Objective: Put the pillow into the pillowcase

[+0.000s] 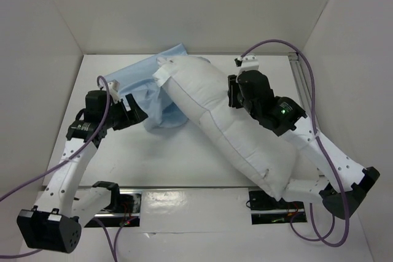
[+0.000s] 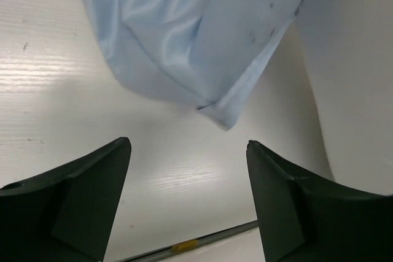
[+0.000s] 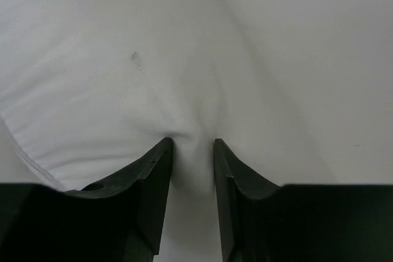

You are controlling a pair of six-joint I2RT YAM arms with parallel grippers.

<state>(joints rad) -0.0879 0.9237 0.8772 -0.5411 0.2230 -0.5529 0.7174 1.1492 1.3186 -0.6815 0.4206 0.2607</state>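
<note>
I will next move my left gripper outward and down onto the pillowcase's crumpled edge (image 2: 116, 47). Its open fingers stop short of that edge.
The pillow (image 1: 227, 124), plump and white, lies diagonally from the back centre to the front right of the table. The pale blue pillowcase (image 1: 144, 93) lies crumpled at the back left, its right part under the pillow's far end. My right gripper (image 1: 231, 97) is shut on a fold of the pillow (image 3: 123, 59) at its right edge; the fabric bunches between the fingers (image 3: 156, 176). My left gripper (image 1: 132, 110) is open and empty, just left of the pillowcase (image 2: 196, 35), whose corner hangs above the bare table between the fingers (image 2: 92, 194).
White walls close in the table (image 1: 184, 157) at the back and both sides. A metal rail (image 1: 301, 81) runs along the right edge. Two black mounts with cables sit at the near edge (image 1: 123, 204).
</note>
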